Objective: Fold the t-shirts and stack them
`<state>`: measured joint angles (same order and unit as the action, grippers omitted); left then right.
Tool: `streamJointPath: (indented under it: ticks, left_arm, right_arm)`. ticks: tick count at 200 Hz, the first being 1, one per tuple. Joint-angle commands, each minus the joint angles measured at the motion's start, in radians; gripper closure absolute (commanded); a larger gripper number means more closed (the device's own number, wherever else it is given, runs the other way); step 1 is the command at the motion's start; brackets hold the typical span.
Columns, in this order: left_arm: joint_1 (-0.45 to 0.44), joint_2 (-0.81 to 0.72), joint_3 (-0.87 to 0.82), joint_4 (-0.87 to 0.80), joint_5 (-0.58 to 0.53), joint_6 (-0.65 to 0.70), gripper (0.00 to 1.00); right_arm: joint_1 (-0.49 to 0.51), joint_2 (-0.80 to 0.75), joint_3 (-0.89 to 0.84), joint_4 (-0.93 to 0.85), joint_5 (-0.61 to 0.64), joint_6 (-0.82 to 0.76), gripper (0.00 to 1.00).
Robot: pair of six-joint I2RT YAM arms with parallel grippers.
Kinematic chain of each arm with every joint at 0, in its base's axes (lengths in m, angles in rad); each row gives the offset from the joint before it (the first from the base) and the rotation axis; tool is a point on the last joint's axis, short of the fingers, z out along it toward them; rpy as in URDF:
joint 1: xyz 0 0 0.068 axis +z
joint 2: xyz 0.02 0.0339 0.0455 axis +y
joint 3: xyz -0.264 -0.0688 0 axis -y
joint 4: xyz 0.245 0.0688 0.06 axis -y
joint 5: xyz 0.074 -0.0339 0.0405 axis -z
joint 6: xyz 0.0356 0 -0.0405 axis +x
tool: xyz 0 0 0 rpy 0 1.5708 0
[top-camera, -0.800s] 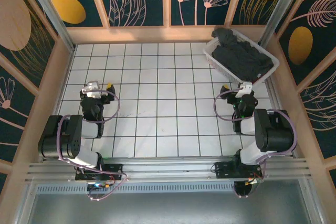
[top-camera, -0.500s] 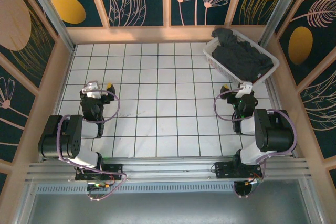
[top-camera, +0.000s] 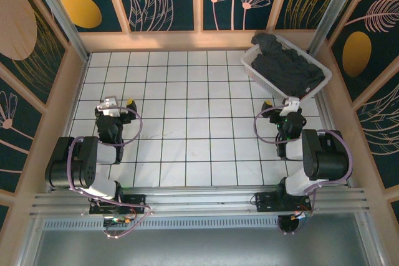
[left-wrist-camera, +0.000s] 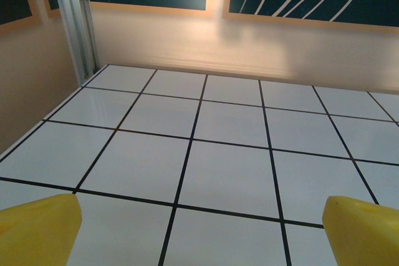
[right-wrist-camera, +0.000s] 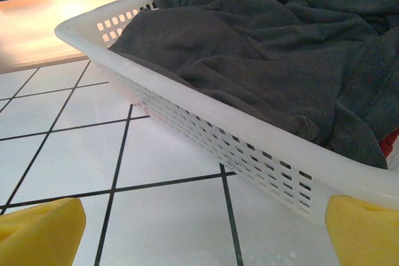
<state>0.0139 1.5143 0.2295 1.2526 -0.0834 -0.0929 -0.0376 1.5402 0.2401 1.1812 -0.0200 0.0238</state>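
Note:
The right gripper rises outward over the basket's rim (right-wrist-camera: 206, 123) next and lowers onto the crumpled grey cloth (right-wrist-camera: 262, 57), since the basket's rim stands between the gripper and the shirt.
A dark charcoal-grey t-shirt (top-camera: 287, 66) lies crumpled in the white lattice basket (top-camera: 257, 73) at the table's back right. The right wrist view has this shirt (right-wrist-camera: 262, 48) piled over the basket rim (right-wrist-camera: 206, 123), and a sliver of red cloth (right-wrist-camera: 391, 143) peeks from under it at the right edge. My right gripper (top-camera: 280, 103) rests just in front of the basket, open, its yellow fingertips (right-wrist-camera: 40, 228) wide apart over bare tile. On the left side of the table my left gripper (top-camera: 120, 101) is open too, with nothing between its yellow fingertips (left-wrist-camera: 37, 232).
The white tiled table (top-camera: 187, 123) is walled by wooden borders (top-camera: 56, 110) on the left, back and right. A metal post (left-wrist-camera: 78, 23) stands in the far left corner in the left wrist view. Both arm bases sit at the near edge.

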Motion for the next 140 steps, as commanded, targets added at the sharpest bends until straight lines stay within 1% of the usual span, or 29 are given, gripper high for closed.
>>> streamJointPath:
  ticks: [1, 12, 21, 29, 37, 46, 54, 57, 60, 63, 68, 72, 77, 80, 83, 89, 94, 105, 116, 125, 140]
  left_arm:
    - [-0.003, 0.002, 0.013, 0.004, 0.018, 0.015, 0.01]
    - [-0.004, -0.013, 0.010, 0.005, 0.008, 0.010, 0.01]
    - [-0.003, -0.069, 0.032, -0.078, -0.007, 0.011, 0.01]
    - [-0.008, -0.141, 0.077, -0.219, -0.041, 0.009, 0.01]
    - [-0.021, -0.217, 0.130, -0.340, -0.107, -0.017, 0.01]
    - [-0.035, -0.290, 0.175, -0.393, -0.142, -0.037, 0.01]
    - [-0.056, -0.353, 0.217, -0.419, -0.190, -0.060, 0.01]
    - [-0.059, -0.373, 0.241, -0.442, -0.213, -0.086, 0.01]
    - [-0.060, -0.387, 0.276, -0.480, -0.234, -0.149, 0.01]
    - [-0.059, -0.402, 0.320, -0.568, -0.260, -0.219, 0.01]
    - [-0.058, -0.414, 0.406, -0.741, -0.315, -0.336, 0.01]
    - [-0.058, -0.415, 0.478, -0.885, -0.340, -0.424, 0.01]
    - [-0.058, -0.407, 0.564, -1.051, -0.382, -0.532, 0.01]
    - [-0.058, -0.399, 0.598, -1.117, -0.399, -0.588, 0.01]
    - [-0.058, -0.388, 0.623, -1.149, -0.402, -0.625, 0.01]
    - [-0.051, -0.365, 0.652, -1.154, -0.347, -0.650, 0.01]
    - [-0.048, -0.343, 0.676, -1.148, -0.276, -0.654, 0.01]
    - [-0.046, -0.277, 0.736, -1.179, -0.128, -0.678, 0.01]
    - [-0.056, -0.201, 0.837, -1.216, 0.013, -0.718, 0.01]
    - [-0.085, -0.148, 0.887, -1.252, 0.075, -0.731, 0.01]
    - [-0.161, -0.095, 0.943, -1.288, 0.125, -0.707, 0.01]
  right_arm:
    - [0.004, -0.003, -0.004, 0.061, 0.007, -0.010, 0.01]
    - [0.005, -0.010, -0.003, 0.059, 0.000, -0.013, 0.01]
    - [0.018, -0.063, 0.020, -0.011, 0.030, -0.017, 0.01]
    - [0.045, -0.142, 0.072, -0.158, 0.123, -0.020, 0.01]
    - [0.076, -0.230, 0.141, -0.307, 0.194, -0.025, 0.01]
    - [0.116, -0.332, 0.212, -0.418, 0.266, -0.012, 0.01]
    - [0.133, -0.404, 0.313, -0.536, 0.330, 0.091, 0.01]
    - [0.133, -0.423, 0.360, -0.608, 0.336, 0.153, 0.01]
    - [0.122, -0.437, 0.414, -0.696, 0.336, 0.214, 0.01]
    - [0.109, -0.446, 0.467, -0.784, 0.321, 0.286, 0.01]
    - [0.088, -0.454, 0.555, -0.943, 0.291, 0.362, 0.01]
    - [0.076, -0.453, 0.614, -1.046, 0.307, 0.432, 0.01]
    - [0.060, -0.443, 0.655, -1.104, 0.320, 0.488, 0.01]
    - [0.043, -0.437, 0.674, -1.116, 0.284, 0.488, 0.01]
    - [0.019, -0.426, 0.693, -1.120, 0.227, 0.480, 0.01]
    - [-0.018, -0.399, 0.740, -1.142, 0.132, 0.476, 0.01]
    - [-0.037, -0.364, 0.792, -1.183, 0.101, 0.479, 0.02]
    - [-0.043, -0.276, 0.931, -1.340, 0.138, 0.484, 0.09]
    - [-0.048, -0.177, 1.047, -1.474, 0.171, 0.474, 0.13]
    - [-0.053, -0.107, 1.124, -1.549, 0.173, 0.455, 0.16]
    - [-0.068, 0.003, 1.214, -1.666, 0.171, 0.441, 0.17]
